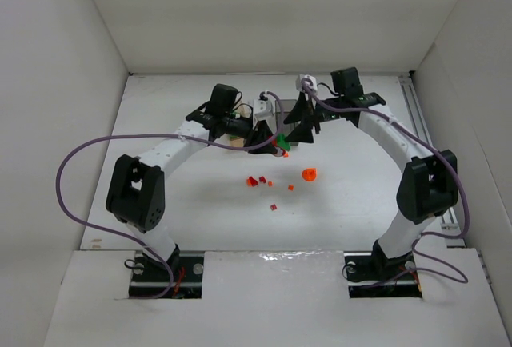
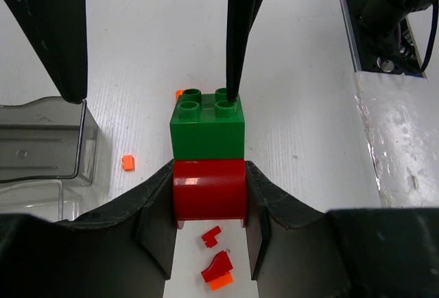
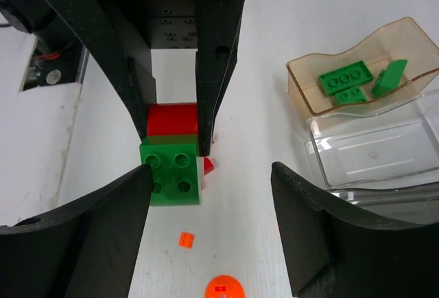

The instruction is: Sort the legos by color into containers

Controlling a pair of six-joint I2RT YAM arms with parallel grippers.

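Next, my left gripper moves outward and down over the clear bin (image 2: pixel 31 200) to release red, since the tan-orange bin holds green.
My left gripper (image 2: pixel 209 205) is shut on a red brick (image 2: pixel 209 189) with a green brick (image 2: pixel 207 128) stuck to it, held above the table. My right gripper (image 3: pixel 211 188) is open around the green brick (image 3: pixel 171 172); one fingertip (image 3: pixel 140 178) is at the brick's edge and the other stands well apart. In the top view both grippers meet at the middle back, left (image 1: pixel 272 141) and right (image 1: pixel 302 127). The tan-orange bin (image 3: pixel 299 88) holds several green pieces (image 3: pixel 345 78). The clear bin (image 3: pixel 384 154) lies beside it, and the smoky grey bin (image 2: pixel 41 140) is empty.
Loose bricks lie on the white table in front of the grippers: a round orange piece (image 1: pixel 310 174), red pieces (image 1: pixel 256 180), a small red one (image 1: pixel 274 206) and a tiny orange one (image 1: pixel 290 188). White walls enclose the table on three sides.
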